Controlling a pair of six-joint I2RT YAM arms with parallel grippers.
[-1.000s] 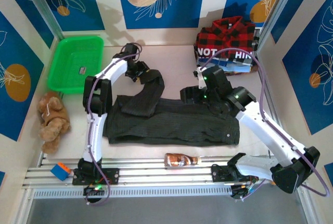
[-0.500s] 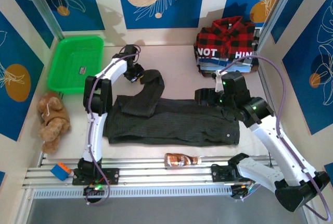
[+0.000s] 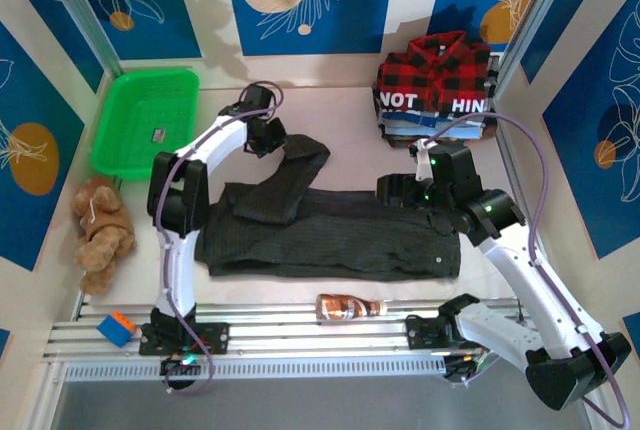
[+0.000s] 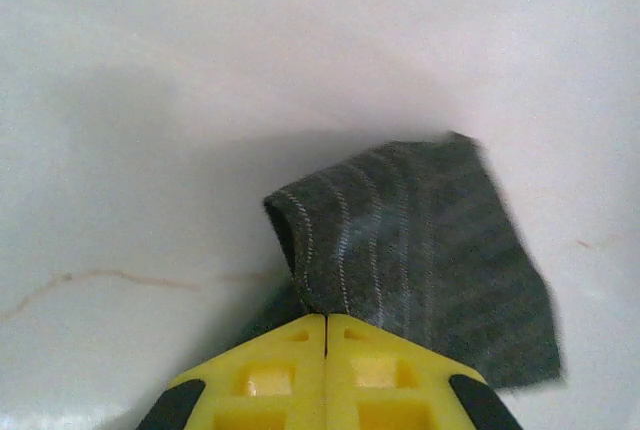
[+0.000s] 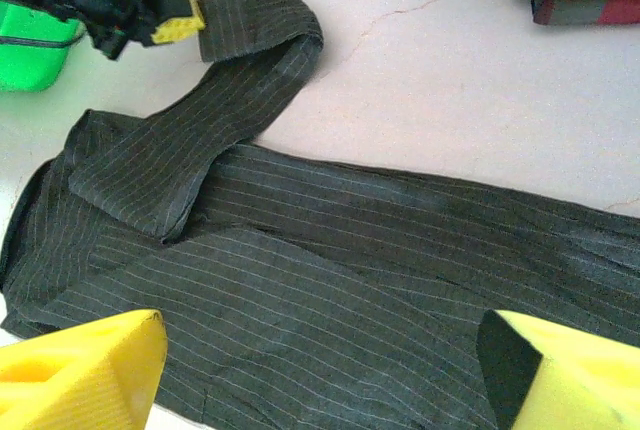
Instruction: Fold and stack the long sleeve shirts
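I should carry the cuff up and past the sleeve's bend with my left gripper next and let it drop onto the table (image 3: 354,147) beside the stack, because the sleeve end is doubled back.
The dark charcoal striped shirt (image 3: 330,235) lies flat across the middle of the table, folded into a long band. Its left sleeve (image 3: 300,165) loops up and back toward the far left. My left gripper (image 3: 272,140) is shut on the sleeve's cuff (image 4: 420,250), just above the table, and its yellow tip (image 5: 180,22) shows in the right wrist view. My right gripper (image 3: 400,190) hovers open over the shirt's right part (image 5: 330,280), holding nothing. The red-and-black plaid shirt (image 3: 435,65) tops a stack at the far right.
The stack of folded clothes (image 3: 435,110) sits under the plaid shirt. A green basket (image 3: 145,120) stands at the far left. A teddy bear (image 3: 100,222) lies at the left edge. A brown bottle (image 3: 350,306) and a blue-orange block (image 3: 116,328) lie near the front rail.
My left gripper has carried the sleeve cuff a little to the right. The right arm swung right and a little toward the front over the shirt's right part, then stayed nearly still.
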